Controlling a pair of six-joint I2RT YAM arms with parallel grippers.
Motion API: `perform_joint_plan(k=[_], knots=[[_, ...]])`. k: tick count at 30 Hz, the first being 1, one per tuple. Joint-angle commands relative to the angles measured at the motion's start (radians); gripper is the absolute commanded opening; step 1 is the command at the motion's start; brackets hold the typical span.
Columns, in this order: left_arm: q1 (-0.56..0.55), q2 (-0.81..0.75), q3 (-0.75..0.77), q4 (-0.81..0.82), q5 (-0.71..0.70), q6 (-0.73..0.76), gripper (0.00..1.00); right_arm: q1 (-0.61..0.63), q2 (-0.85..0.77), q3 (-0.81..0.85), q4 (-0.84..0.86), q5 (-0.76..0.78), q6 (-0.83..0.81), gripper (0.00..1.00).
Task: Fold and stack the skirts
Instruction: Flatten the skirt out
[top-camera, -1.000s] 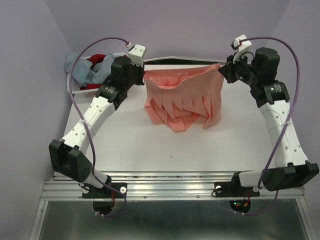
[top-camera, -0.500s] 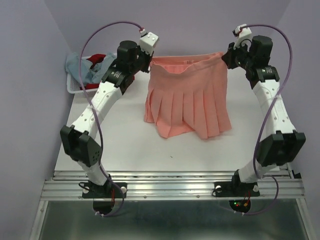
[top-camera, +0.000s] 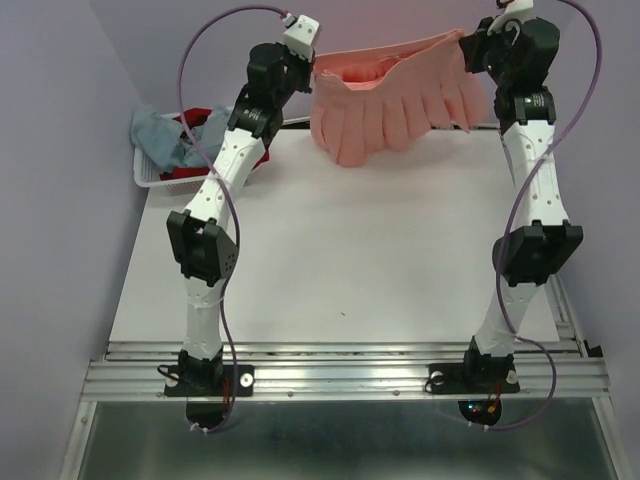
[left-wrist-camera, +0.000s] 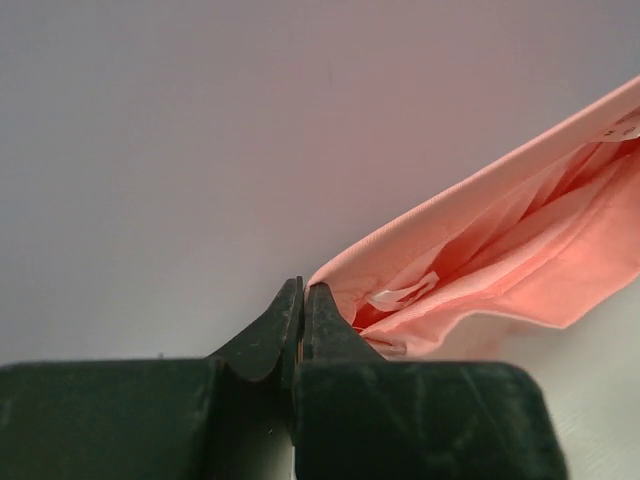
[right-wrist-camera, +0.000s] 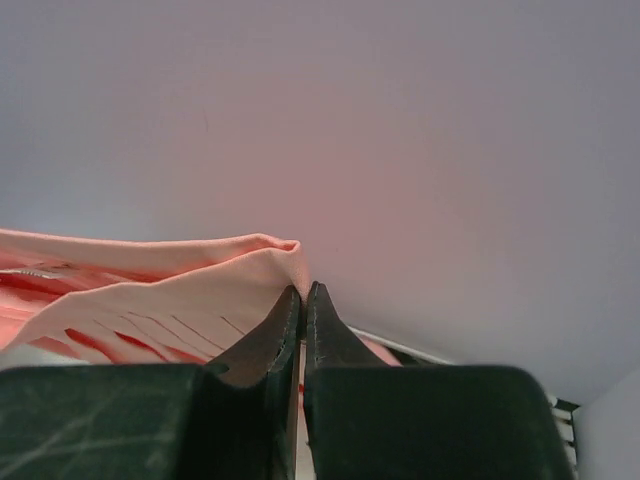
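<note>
I should next lower my left gripper and draw it back toward my base, carrying the corner of the waistband onto the open white tabletop, so the hanging skirt comes to lie flat.
The salmon-pink pleated skirt hangs in the air above the table's far edge, stretched by its waistband between both arms. My left gripper is shut on the waistband's left corner; the left wrist view shows pink cloth pinched at its tips. My right gripper is shut on the right corner, with the cloth running left from its tips. The blue-grey skirt and the dark red skirt lie bunched in the white basket at the far left.
The white table spreads below the hanging skirt. Lilac walls close in at the back and both sides. Both arms stand tall and extended toward the back wall. A metal rail runs along the near edge.
Both arms have risen and reached back, lifting the salmon-pink skirt off the table. Its hem, which lay crumpled on the surface, now hangs free above the far edge.
</note>
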Motion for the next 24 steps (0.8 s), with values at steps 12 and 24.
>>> perform_joint_plan(k=[12, 24], knots=[[-0.021, -0.518, -1.017, 0.073, 0.127, 0.24, 0.0, -0.113, -0.58, -1.187, 0.319, -0.26, -0.494, 0.01], [-0.124, -0.768, -1.366, -0.194, 0.309, 0.436, 0.41, -0.044, -0.985, -1.625, -0.205, -0.336, -0.993, 0.62]])
